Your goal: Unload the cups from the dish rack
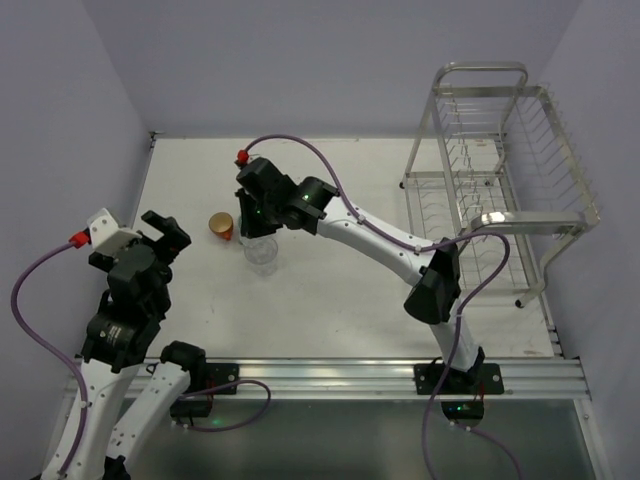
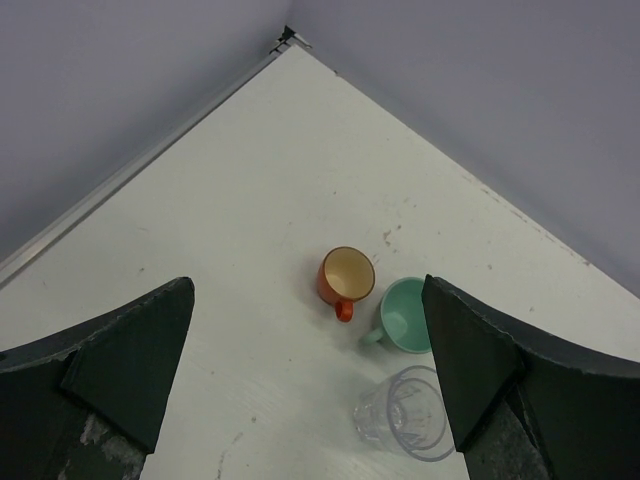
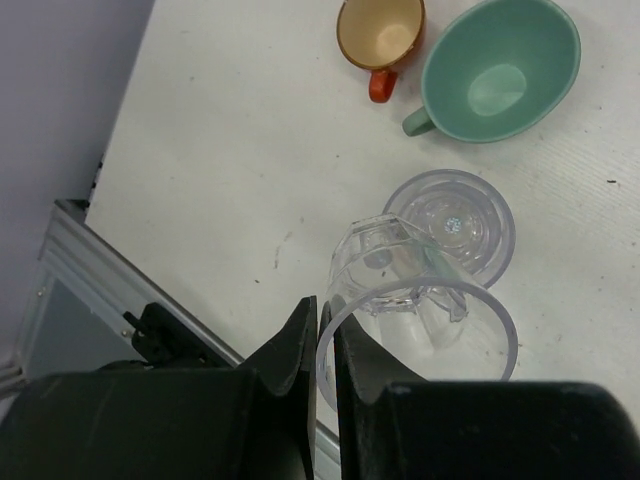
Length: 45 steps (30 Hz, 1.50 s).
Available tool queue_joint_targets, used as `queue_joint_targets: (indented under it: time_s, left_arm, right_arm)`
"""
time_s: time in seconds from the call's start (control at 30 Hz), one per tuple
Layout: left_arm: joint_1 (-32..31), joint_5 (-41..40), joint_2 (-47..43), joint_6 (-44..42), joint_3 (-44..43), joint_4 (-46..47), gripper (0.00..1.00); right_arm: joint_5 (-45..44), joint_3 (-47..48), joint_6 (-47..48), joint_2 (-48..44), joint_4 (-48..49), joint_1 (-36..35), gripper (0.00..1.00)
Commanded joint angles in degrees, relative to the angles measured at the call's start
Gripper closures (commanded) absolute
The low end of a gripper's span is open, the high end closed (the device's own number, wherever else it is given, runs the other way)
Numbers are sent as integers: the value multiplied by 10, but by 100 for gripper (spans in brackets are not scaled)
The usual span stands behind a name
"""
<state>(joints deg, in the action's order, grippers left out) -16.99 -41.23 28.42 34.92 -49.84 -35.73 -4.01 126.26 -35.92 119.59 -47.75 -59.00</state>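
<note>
My right gripper moves down and over the upright clear glass next and sets the tumbler's base into the glass's opening, because that glass stands empty.
My right gripper (image 3: 322, 315) (image 1: 254, 228) is shut on the rim of a clear tumbler (image 3: 400, 265), which hangs tilted low over the table. Just past its base, a second clear glass (image 3: 455, 215) stands upright. Beyond these stand the orange-red mug (image 3: 380, 30) (image 1: 221, 226) and the mint-green mug (image 3: 500, 65), both upright on the table. The left wrist view shows the orange-red mug (image 2: 346, 276), the mint-green mug (image 2: 403, 315) and one clear tumbler (image 2: 400, 410). My left gripper (image 2: 305, 300) (image 1: 165, 235) is open and holds nothing, near the table's left side. At the right stands the dish rack (image 1: 500, 170); I see no cup in it.
Purple walls close in the table at the back and on both sides. An aluminium rail (image 1: 400, 375) runs along the near edge, also seen in the right wrist view as the rail (image 3: 70, 260). Purple cables loop from both arms.
</note>
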Motion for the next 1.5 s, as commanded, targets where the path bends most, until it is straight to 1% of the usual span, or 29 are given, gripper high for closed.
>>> queue_joint_targets:
  time_s: [0.0,0.4,0.8,0.87,0.9,0.97,1.0,1.07,1.1,1.2,1.23,1.3,1.33,1.4,1.43,1.47]
  left_arm:
    - [4,-2,-12,14,2,12,0]
    - [3,28,-15,3,7,25,0]
    - [3,42,-14,2,19,33,0]
    - [3,46,-14,3,19,33,0]
    - [3,49,-14,4,19,33,0]
    - [3,53,-14,6,19,32,0]
    - [3,60,-14,6,19,32,0]
    - [3,66,-15,4,18,34,0]
    - [3,72,-16,4,19,35,0]
    - [3,87,-24,3,19,37,0]
    - [3,91,-27,1,20,42,0]
    - [3,102,-35,1,20,43,0]
    - [3,105,-37,0,20,45,0]
    - [3,111,-43,1,18,47,0]
    - [3,113,-44,-1,17,49,0]
    - [3,121,-44,-3,15,50,0]
  right_arm:
    - [-21,14,23,18,-9,-3,100]
    - [-36,23,37,91,-9,-5,100]
    - [-45,38,49,132,-13,-5,100]
    - [-47,43,51,139,-14,-4,92]
    - [-48,48,52,142,-16,-4,83]
    - [-53,51,53,143,-16,-5,76]
    - [-55,53,55,142,-16,-4,70]
    - [-60,55,57,137,-16,-5,65]
    - [-63,58,59,133,-16,-4,60]
    - [-71,61,63,119,-17,-5,53]
    - [-78,62,63,114,-18,-5,49]
    - [-83,65,64,91,-24,-5,45]
    - [-87,64,64,81,-24,-6,40]
    - [-107,54,68,43,-26,-8,32]
    - [-115,49,72,29,-26,-11,26]
    - [-124,43,74,14,-26,-14,16]
